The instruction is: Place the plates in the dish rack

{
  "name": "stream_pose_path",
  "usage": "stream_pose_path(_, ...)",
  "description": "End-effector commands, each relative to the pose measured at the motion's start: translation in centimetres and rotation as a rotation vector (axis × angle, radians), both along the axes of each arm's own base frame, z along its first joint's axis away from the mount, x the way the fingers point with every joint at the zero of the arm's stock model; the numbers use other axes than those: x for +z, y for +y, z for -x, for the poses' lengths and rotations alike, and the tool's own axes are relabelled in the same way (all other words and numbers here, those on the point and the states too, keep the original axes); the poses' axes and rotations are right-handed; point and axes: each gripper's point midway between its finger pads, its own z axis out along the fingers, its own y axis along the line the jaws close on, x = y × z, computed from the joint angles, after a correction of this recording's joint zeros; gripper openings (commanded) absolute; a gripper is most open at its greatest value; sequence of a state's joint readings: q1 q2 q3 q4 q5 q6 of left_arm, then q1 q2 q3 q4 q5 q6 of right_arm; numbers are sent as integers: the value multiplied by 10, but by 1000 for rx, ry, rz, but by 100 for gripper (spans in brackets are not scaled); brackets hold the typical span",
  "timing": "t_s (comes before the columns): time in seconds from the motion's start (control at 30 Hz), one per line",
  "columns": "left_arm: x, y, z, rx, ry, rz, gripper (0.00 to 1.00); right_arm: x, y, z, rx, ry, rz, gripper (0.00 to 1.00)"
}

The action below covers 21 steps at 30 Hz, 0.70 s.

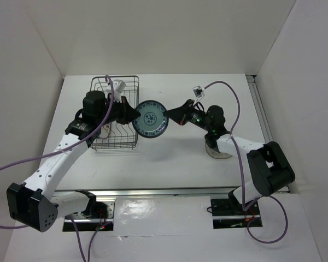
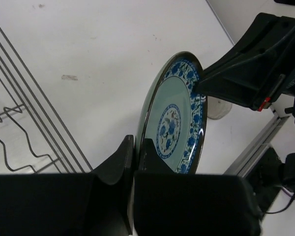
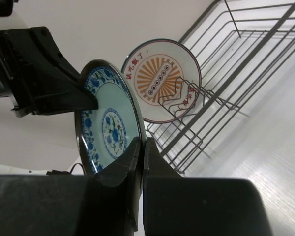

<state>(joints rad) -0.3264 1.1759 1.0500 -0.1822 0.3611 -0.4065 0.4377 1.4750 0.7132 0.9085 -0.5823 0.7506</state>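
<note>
The robot needs to swing its left gripper over next, fingers down, then lower it and let go at the empty dish rack wires beside the white plate, which lie below it, left in the top view.
The patterned teal-blue plate (image 1: pixel 151 119) hangs on edge in the air just right of the dish rack (image 1: pixel 136 90), held from both sides. My left gripper (image 1: pixel 134 117) is shut on its left rim, seen close up in the left wrist view with the plate (image 2: pixel 174 118) running between the fingers of that gripper (image 2: pixel 137 143). My right gripper (image 1: pixel 170 117) is shut on the opposite rim, the plate (image 3: pixel 110 123) pinched in the right gripper (image 3: pixel 142 143). A white plate with an orange sunburst centre (image 3: pixel 162 81) stands upright in the rack (image 3: pixel 246 64) behind it.
A pale stack of dishes (image 1: pixel 217 150) sits on the table under the right forearm. The rack's wire side (image 2: pixel 34 123) lies close to the left of the held plate. A metal rail (image 1: pixel 261 117) runs along the table's right edge.
</note>
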Motion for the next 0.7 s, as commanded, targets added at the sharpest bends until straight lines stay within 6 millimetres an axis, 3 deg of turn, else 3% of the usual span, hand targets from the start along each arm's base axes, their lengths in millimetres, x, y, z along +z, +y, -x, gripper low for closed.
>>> stream_pose_path(0.0, 11, -2, -5, -25, -50, -1, 0, 61, 5, 22, 90, -170, -135, 0)
stream_pose_path(0.03, 11, -1, -6, -16, -50, -5, 0, 61, 5, 22, 90, -170, -135, 6)
stream_pose_path(0.07, 19, 1, -6, -5, -72, -2, 0, 59, 9, 24, 100, -161, -132, 24)
stream_pose_path(0.1, 22, 5, -7, 17, -84, -6, 0, 52, 9, 20, 86, -156, -111, 86)
stream_pose_path(0.13, 22, 17, -11, 89, -95, -40, 0, 46, 9, 16, 68, -145, -91, 100)
stream_pose_path(0.23, 38, 62, -15, 308, -167, -137, 0, 34, 3, 4, -30, -123, -13, 100)
stream_pose_path(0.27, 54, 77, -10, 376, -222, -149, 0, 26, 0, -1, -77, -90, 16, 100)
stream_pose_path(0.33, 58, 117, -10, 546, -273, -271, 0, 26, -7, -4, -124, -103, 52, 100)
stream_pose_path(0.4, 63, 143, -3, 663, -298, -325, 0, 17, -9, -5, -135, -79, 88, 100)
stream_pose_path(0.47, 60, 161, -3, 751, -293, -376, 0, 14, -9, -5, -135, -75, 100, 100)
stream_pose_path(0.6, 59, 174, -5, 811, -285, -429, 0, 6, -11, 0, -124, -65, 130, 100)
stream_pose_path(0.67, 48, 182, -11, 854, -254, -487, 0, 10, -16, 2, -134, -74, 124, 100)
